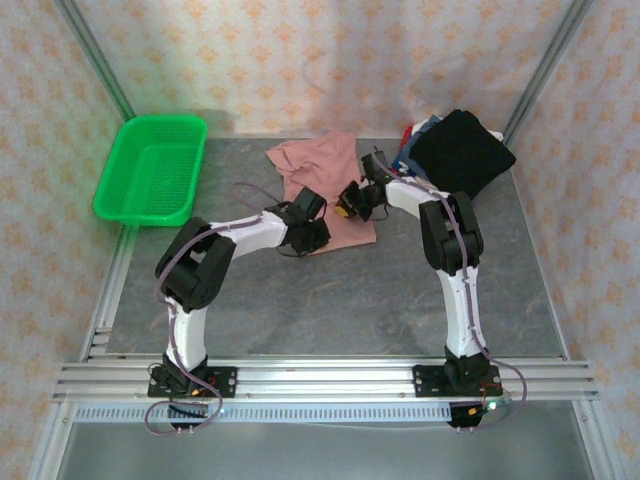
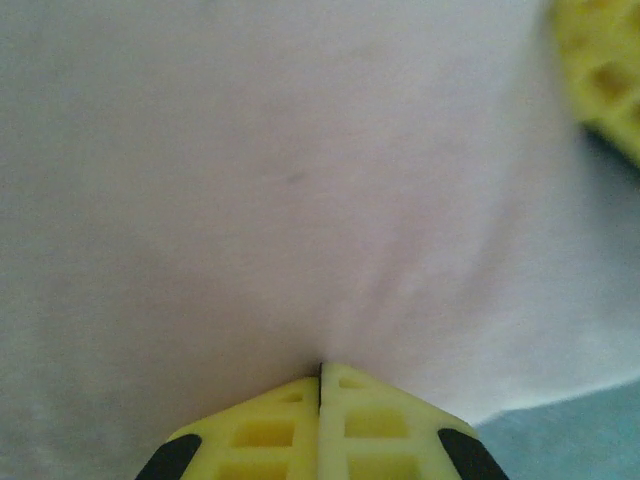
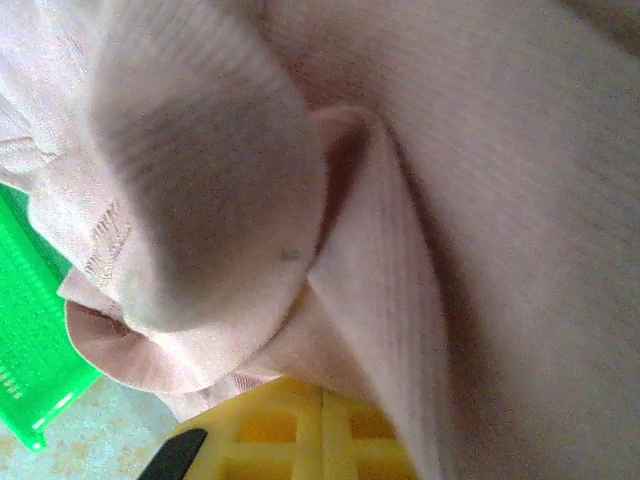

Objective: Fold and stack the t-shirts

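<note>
Next, my right gripper will draw the bunched fold outward toward the shirt's far end and release it, since that rumpled end lies outward of the gripper.
The dusty-pink t-shirt lies rumpled on the grey table at the centre back. My left gripper is down on its near edge; in the left wrist view its yellow fingers are pressed together with the pink cloth puckering at their tip. My right gripper is at the shirt's right side, shut on a bunched fold of pink cloth that drapes over its fingers. A black t-shirt tops a pile of navy, red and white shirts at the back right.
A green mesh basket stands at the back left, and its corner appears in the right wrist view. The right gripper's yellow finger is close to the left one. Metal frame posts and patterned walls ring the table.
</note>
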Controlling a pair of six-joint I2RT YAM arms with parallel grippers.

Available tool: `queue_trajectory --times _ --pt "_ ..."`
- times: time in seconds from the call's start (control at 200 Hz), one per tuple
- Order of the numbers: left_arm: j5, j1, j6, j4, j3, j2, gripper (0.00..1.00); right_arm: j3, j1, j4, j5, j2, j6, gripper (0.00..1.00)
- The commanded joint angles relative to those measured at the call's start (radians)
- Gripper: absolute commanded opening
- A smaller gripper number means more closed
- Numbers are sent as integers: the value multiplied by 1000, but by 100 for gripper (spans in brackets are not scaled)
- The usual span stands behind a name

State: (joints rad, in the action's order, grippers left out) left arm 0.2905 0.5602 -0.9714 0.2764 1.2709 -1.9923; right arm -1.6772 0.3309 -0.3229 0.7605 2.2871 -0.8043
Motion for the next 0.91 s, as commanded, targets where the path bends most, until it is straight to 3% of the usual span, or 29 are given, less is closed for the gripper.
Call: queue_trajectory --times 0.0,0.365,0.716,0.901 --pt "-76 11 12 69 -30 -51 0 -65 -31 49 -24 47 -46 0" --pt "-70 29 49 108 -79 -96 0 -279 -74 65 -2 204 -145 1" --pt "-36 87 90 115 -106 -100 0 -595 -82 323 -33 425 -441 2" --pt "-28 87 109 115 -137 -60 0 -685 -96 362 -36 458 -492 2"
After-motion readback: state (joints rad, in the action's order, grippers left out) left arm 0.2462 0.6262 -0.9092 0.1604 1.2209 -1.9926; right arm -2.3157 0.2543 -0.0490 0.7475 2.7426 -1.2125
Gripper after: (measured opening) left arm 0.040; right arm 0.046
